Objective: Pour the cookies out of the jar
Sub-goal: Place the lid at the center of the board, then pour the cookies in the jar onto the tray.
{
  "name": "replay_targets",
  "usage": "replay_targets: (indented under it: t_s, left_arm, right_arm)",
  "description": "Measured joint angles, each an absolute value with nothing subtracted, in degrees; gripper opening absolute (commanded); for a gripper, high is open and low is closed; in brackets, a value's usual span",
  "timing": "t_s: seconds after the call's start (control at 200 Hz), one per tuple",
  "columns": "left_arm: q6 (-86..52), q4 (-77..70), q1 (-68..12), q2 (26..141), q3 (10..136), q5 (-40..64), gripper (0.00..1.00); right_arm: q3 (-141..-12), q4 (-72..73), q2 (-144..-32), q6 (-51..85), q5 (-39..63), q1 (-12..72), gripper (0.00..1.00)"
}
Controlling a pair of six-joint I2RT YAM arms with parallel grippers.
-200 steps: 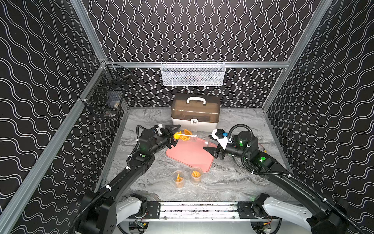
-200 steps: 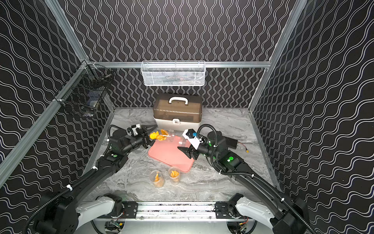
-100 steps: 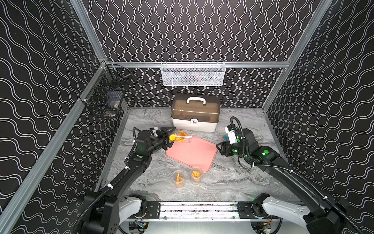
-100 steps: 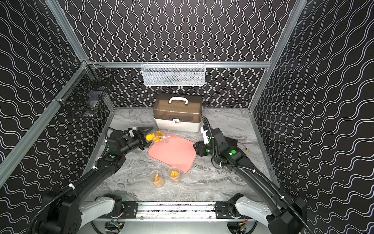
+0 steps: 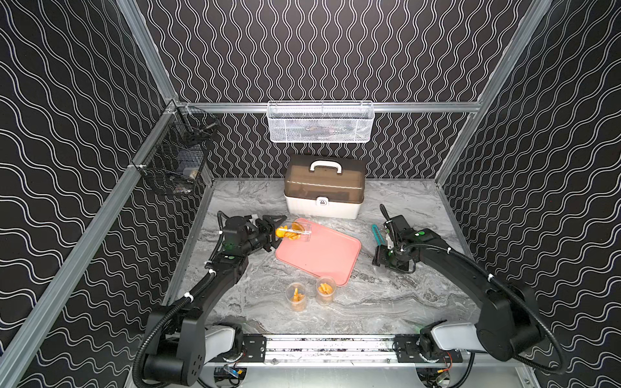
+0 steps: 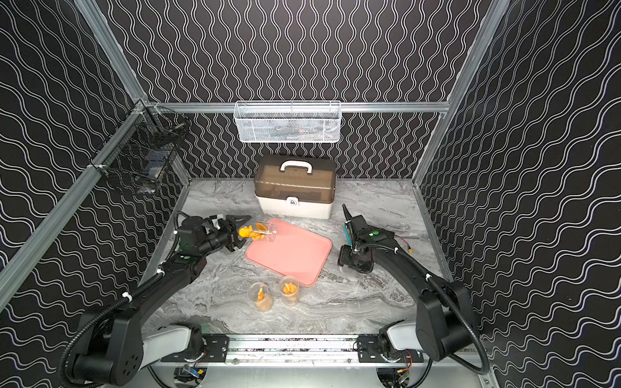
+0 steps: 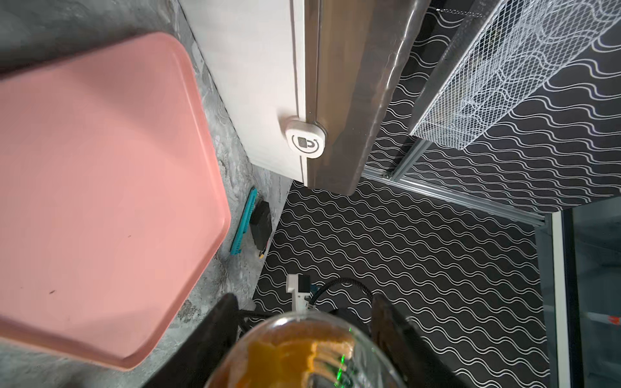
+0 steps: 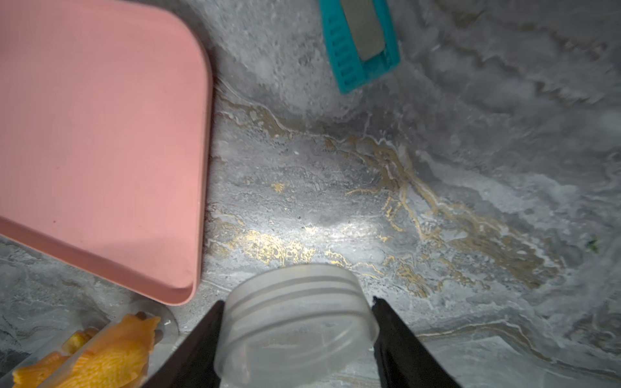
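Note:
The tabletop beside the pink tray is bare just below my right gripper. My right gripper will next lower the lid onto that empty spot and open to release it.
A clear jar lies on its side in the air over the far-left corner of the pink tray, mouth towards the tray. Orange cookies sit inside it. My left gripper is shut on the jar's base end. To the right of the tray, my right gripper points down, low over the table, and is shut on the jar's translucent lid. No cookies lie on the tray.
Two small clear cups with orange pieces stand just in front of the tray. A brown-and-white storage box is behind it. A teal tool lies beside the right wrist. Mesh baskets hang on the walls.
The right gripper has drawn away from the jar to the right with the lid and come down beside the tray. The left gripper with the jar has shifted slightly left.

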State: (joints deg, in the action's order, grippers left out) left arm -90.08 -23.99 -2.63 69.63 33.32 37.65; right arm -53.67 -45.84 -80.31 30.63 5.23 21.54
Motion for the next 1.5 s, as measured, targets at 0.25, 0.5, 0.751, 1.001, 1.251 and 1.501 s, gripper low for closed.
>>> replay_targets:
  t_s: [0.25,0.5,0.751,1.001,1.251,1.501]
  left_arm:
    - [-89.9,-25.1,-2.5,70.6,33.1,38.0,0.52]
    - [-89.7,-25.2,-2.1,70.6,32.9,38.1,0.52]
    - [-88.6,-25.2,-1.9,70.7,32.9,38.3,0.52]
    - [-86.9,-23.9,-1.7,70.7,32.9,38.3,0.52]
    - [-84.5,-22.5,-1.4,73.1,34.4,38.8,0.52]
    - [-77.7,-21.8,-1.4,79.6,36.9,39.0,0.52]
  right_arm:
    - [-51.8,-44.5,-85.8,30.6,7.2,20.1,0.67]
    - [-51.4,-42.6,-89.1,29.8,8.7,19.5,0.77]
    - [-51.0,-41.7,-89.0,29.4,9.3,19.4,0.81]
    - [-51.0,-41.7,-81.7,29.5,9.4,19.3,0.96]
    - [-48.0,-40.4,-70.5,30.8,13.4,19.3,1.0]
    - [-45.6,-37.5,-62.8,32.2,19.8,19.3,1.0]
